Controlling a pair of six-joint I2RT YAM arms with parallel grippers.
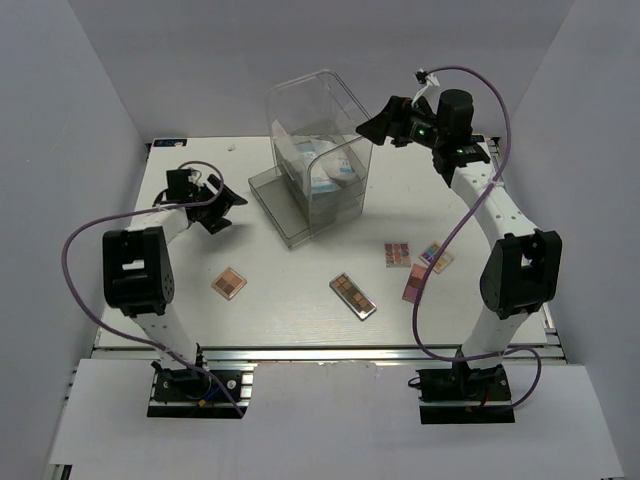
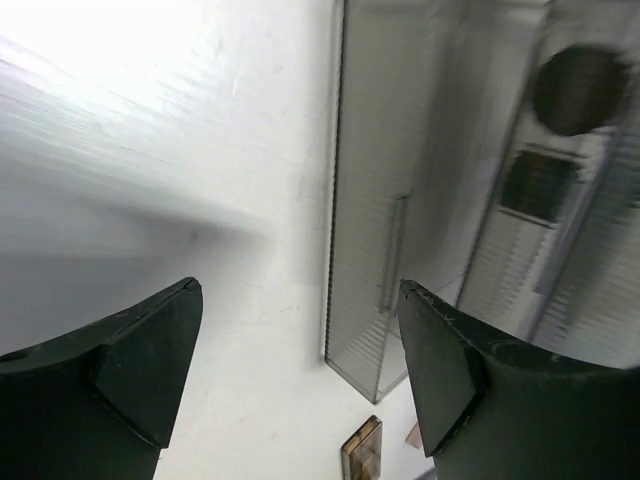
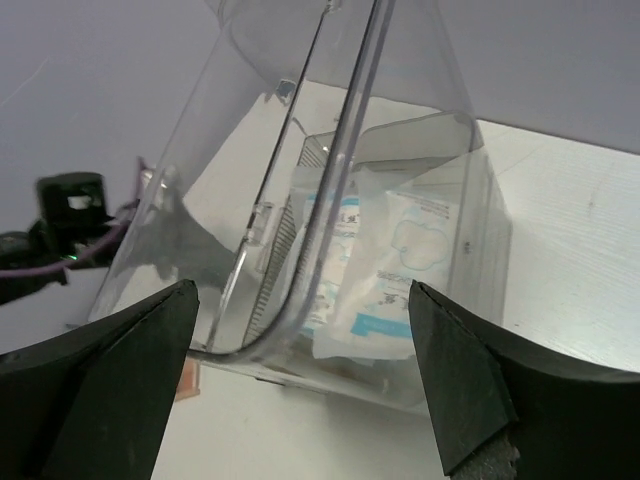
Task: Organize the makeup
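Note:
The palette lies loose outside the open drawer. My right gripper should next move back from the box (image 1: 320, 140) and down to close across the long brown palette's middle (image 1: 353, 296).
The makeup lies partly loose on the table: a small brown palette (image 1: 229, 283), a long brown palette (image 1: 353, 296), and pink and multicolour palettes (image 1: 398, 255) (image 1: 436, 258) (image 1: 415, 283). White soft packets (image 3: 400, 270) sit inside the clear drawer box (image 1: 320, 140). Through its plastic, blurred, show a round black jar (image 2: 580, 90) and a dark square item (image 2: 540, 185). My left gripper (image 1: 225, 205) (image 2: 300, 340) is open and empty, left of the pulled-out drawer (image 1: 285, 205). My right gripper (image 1: 372, 125) (image 3: 300, 330) is open and empty, by the box's upper right edge.
The white table (image 1: 200, 320) ends at a metal rail in front. Grey walls stand close on the left, right and back. The left arm (image 3: 60, 220) shows beyond the box in the right wrist view. A palette end (image 2: 362, 450) shows below the left fingers.

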